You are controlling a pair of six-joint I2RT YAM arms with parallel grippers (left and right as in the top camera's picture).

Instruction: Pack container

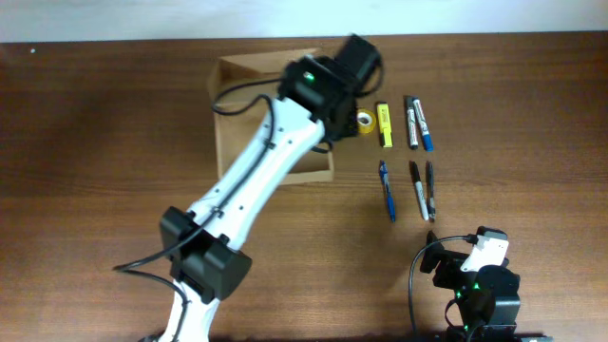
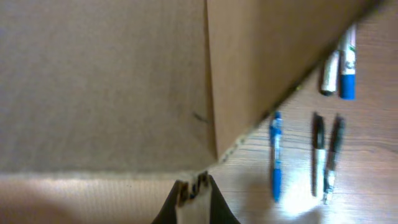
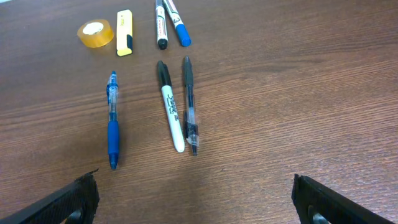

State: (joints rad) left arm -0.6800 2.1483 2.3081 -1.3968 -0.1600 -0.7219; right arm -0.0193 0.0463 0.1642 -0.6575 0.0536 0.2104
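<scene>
The box is hanging above the wood, so I will next move my left gripper down and slightly to the left in the overhead view and set the box on the table.
The container point(image 1: 226, 104) is an open tan cardboard box at the table's far middle. It fills most of the left wrist view point(image 2: 112, 81). My left gripper point(image 1: 353, 68) is at the box's far right corner. In its wrist view, the jaws point(image 2: 194, 186) are shut on a thin pale cardboard edge, apparently the box's flap. My right gripper point(image 1: 475, 249) rests near the front edge, open and empty point(image 3: 196, 193). To the right of the box lie a tape roll point(image 1: 364, 121), a yellow highlighter point(image 1: 384, 125), two markers point(image 1: 418, 123), a blue pen point(image 1: 387, 190), a white marker point(image 1: 418, 190) and a black pen point(image 1: 430, 188).
The left arm point(image 1: 256, 171) stretches across the box and hides most of its inside. The pens lie in two rows between the box and the right arm. In the right wrist view, the blue pen point(image 3: 112, 121) and white marker point(image 3: 170, 115) lie just ahead of the jaws.
</scene>
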